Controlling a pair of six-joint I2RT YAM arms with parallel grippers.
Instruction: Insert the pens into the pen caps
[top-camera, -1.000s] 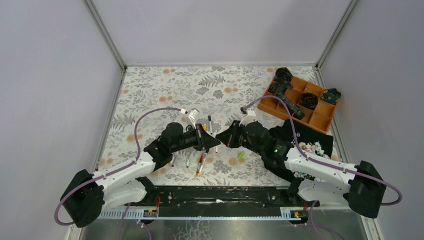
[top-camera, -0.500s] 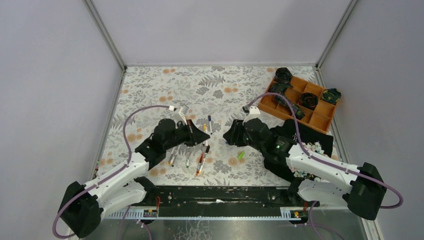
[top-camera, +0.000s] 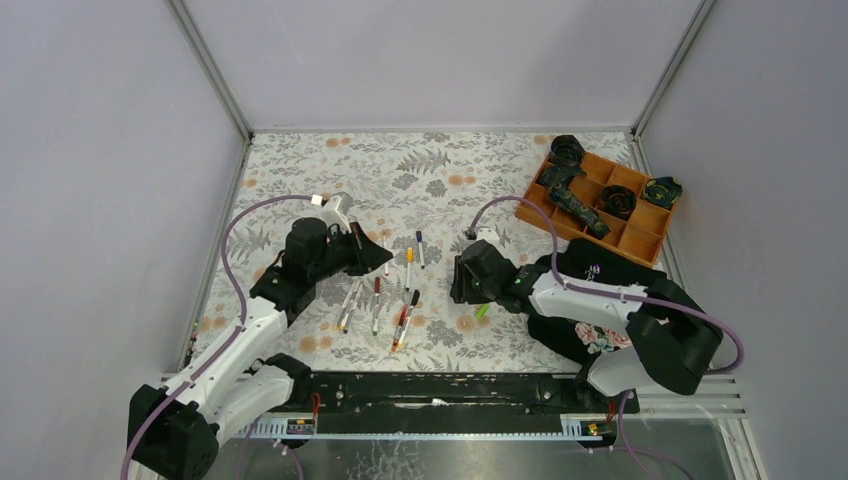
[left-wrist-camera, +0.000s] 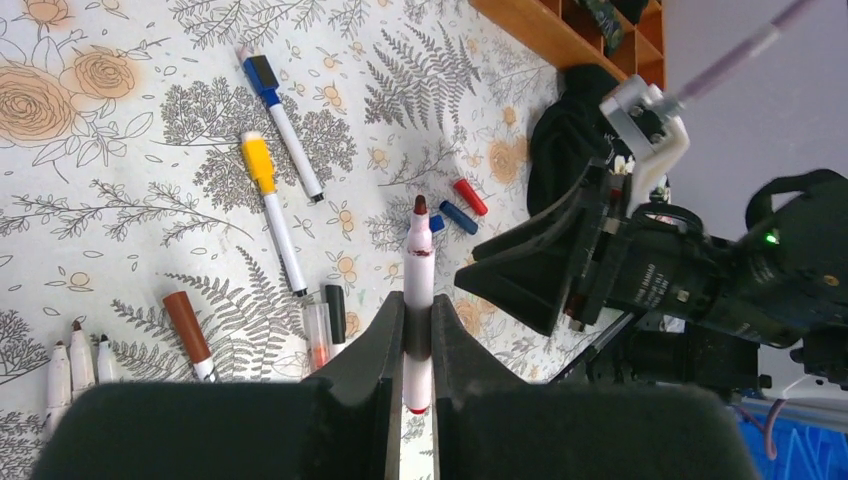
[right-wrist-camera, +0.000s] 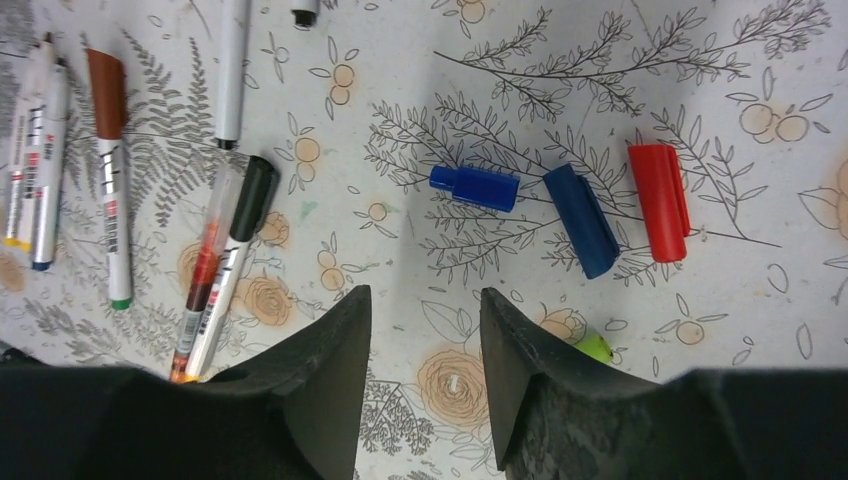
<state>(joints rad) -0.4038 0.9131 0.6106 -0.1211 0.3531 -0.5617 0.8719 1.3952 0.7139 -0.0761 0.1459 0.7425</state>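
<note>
The right gripper goes down and outward next, nudging the wide end of the cap round to straddle it, since the smaller blue cap lies crosswise.
My left gripper is shut on a white pen with a dark red tip and holds it above the mat; in the top view it is left of centre. My right gripper is open and empty, low over the mat, and sits right of centre in the top view. Beyond it lie a red cap, a blue cap and a smaller blue cap. A green cap peeks out beside its right finger. Several pens lie between the grippers.
A wooden compartment tray with dark objects stands at the back right. A black cloth lies under the right arm. Capped pens, yellow, blue and brown, lie on the floral mat. Walls close in three sides.
My left gripper has drawn back to the left and farther away with the pen, away from the right gripper. My right arm has swung and lowered its gripper towards the mat.
</note>
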